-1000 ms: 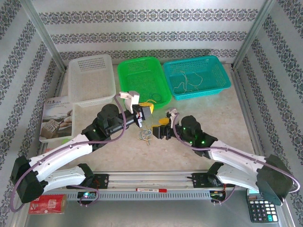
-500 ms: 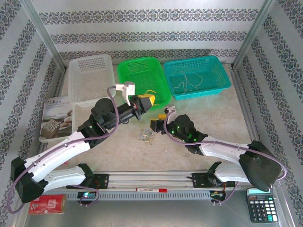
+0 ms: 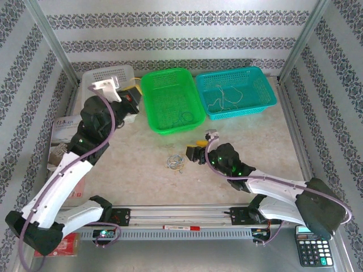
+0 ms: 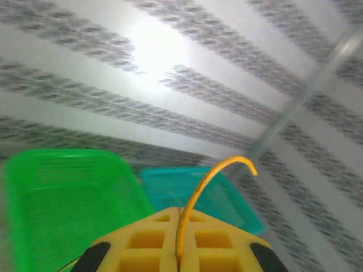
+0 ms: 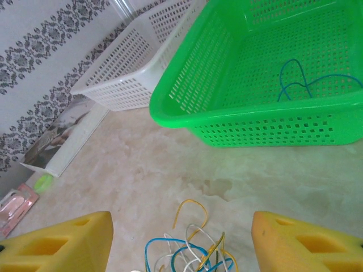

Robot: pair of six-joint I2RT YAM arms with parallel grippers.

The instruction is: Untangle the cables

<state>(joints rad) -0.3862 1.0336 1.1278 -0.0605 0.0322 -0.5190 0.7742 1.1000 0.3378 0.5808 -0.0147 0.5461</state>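
Note:
My left gripper is still raised over the white basket's rim, so it should next move outward over the white basket and go down there to release the single yellow cable.
A small tangle of blue, white and yellow cables [image 3: 176,163] lies on the table in front of the green basket [image 3: 152,107]. My right gripper [image 3: 191,153] hovers just right of it, open. In the right wrist view the tangle [image 5: 195,254] lies between its yellow fingers [image 5: 62,243], untouched. My left gripper [image 3: 135,93] is raised over the right edge of the white basket [image 3: 102,113]. In the left wrist view it [image 4: 180,226] is shut on a single yellow cable [image 4: 207,181] that arches up from the closed jaws.
A blue cable [image 5: 300,85] lies in the green basket [image 5: 227,122]. The teal basket [image 3: 266,99] holds a whitish cable [image 3: 221,99]. A book [image 3: 65,141] lies at the left, a calculator [image 3: 311,249] at the front right, and a marker [image 3: 181,227] on the front rail.
My left arm swung from the table's middle back and left to the white basket, carrying the yellow cable. The right gripper barely moved beside the tangle.

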